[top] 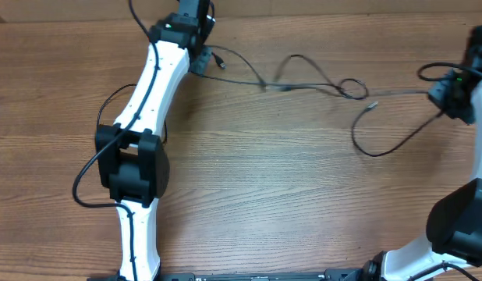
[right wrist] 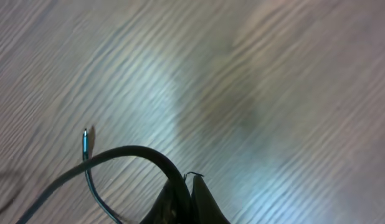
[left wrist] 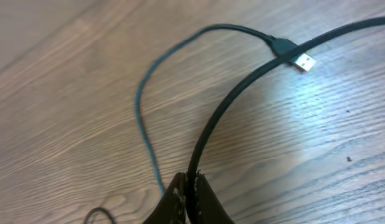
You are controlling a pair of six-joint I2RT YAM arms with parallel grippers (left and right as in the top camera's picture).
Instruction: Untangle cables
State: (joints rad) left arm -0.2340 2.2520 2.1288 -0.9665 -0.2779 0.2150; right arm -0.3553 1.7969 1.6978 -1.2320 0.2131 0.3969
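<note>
My left gripper draws the black cable to the left in the overhead view next, away from the knot [top: 352,88], and releases it across another cable there.
Thin black cables [top: 311,82] lie stretched across the far part of the wooden table, crossing and looping near a small knot [top: 352,88]. My left gripper [top: 200,56] at the far left is shut on a black cable [left wrist: 223,109]; a USB plug [left wrist: 301,61] lies beside that cable. My right gripper [top: 451,97] at the far right is shut on another black cable [right wrist: 127,152], which arcs left from the jaws [right wrist: 186,183]. A thinner cord end with a small plug [right wrist: 85,142] lies on the table below it. A loose plug [top: 371,104] sits mid-table.
The wooden table [top: 264,195] fills the view. The left arm's white links and black joint [top: 132,160] stretch over the left half. The right arm's base [top: 332,274] stands at the lower right. A thick black arm wire [top: 81,187] loops left of the left arm.
</note>
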